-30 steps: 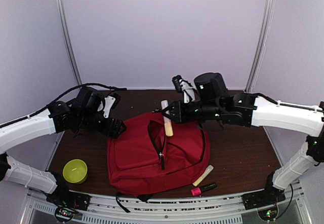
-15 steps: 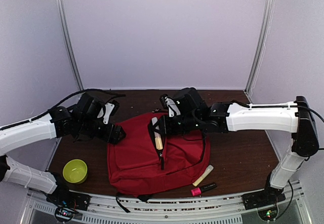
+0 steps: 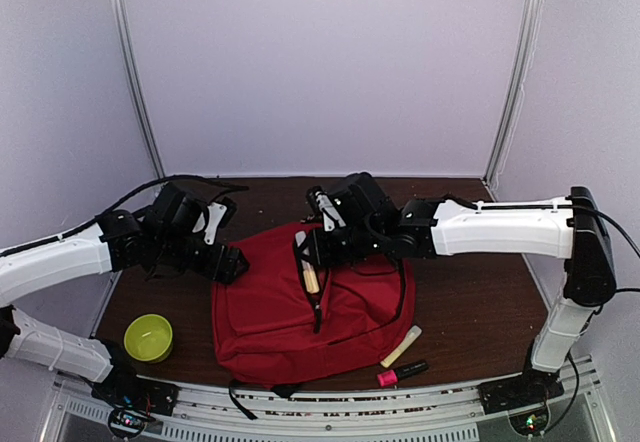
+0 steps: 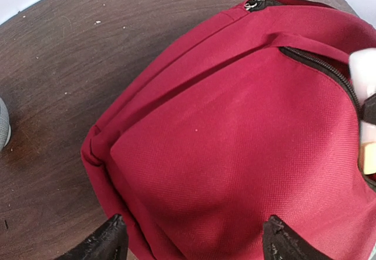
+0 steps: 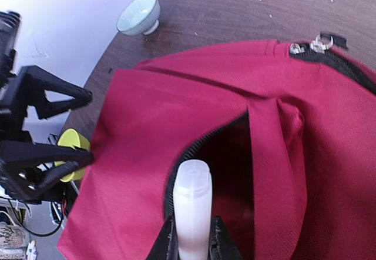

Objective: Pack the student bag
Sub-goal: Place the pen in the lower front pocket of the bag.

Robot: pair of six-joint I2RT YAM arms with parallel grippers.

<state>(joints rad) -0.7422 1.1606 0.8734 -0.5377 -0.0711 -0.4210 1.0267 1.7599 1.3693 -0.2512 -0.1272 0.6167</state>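
Observation:
My right gripper shifts the marker from the black zip edge toward the folded red flap next and lowers it into the gaping pocket (image 3: 321, 281).
The red student bag (image 3: 290, 312) lies flat mid-table, its front zip pocket (image 5: 232, 160) gaping open. My right gripper (image 3: 318, 253) is shut on a marker (image 3: 309, 274) with a white body and pale yellow cap. It holds the marker cap-first just over the pocket's mouth. In the right wrist view the marker (image 5: 192, 204) sits between the jaws of the right gripper (image 5: 192, 243). My left gripper (image 3: 228, 262) is open and empty at the bag's left top corner. In the left wrist view its fingers (image 4: 108, 243) straddle the bag's red fabric (image 4: 235, 130).
A yellow-green bowl (image 3: 148, 337) stands front left. A pale yellow marker (image 3: 400, 346) and a pink marker (image 3: 401, 372) lie by the bag's front right edge. A small pale bowl (image 5: 139, 15) stands left of the bag. Black straps (image 3: 250, 394) trail off the front.
My right gripper has carried the marker left and down, from above the bag's top to the open pocket mouth. My left gripper has barely moved.

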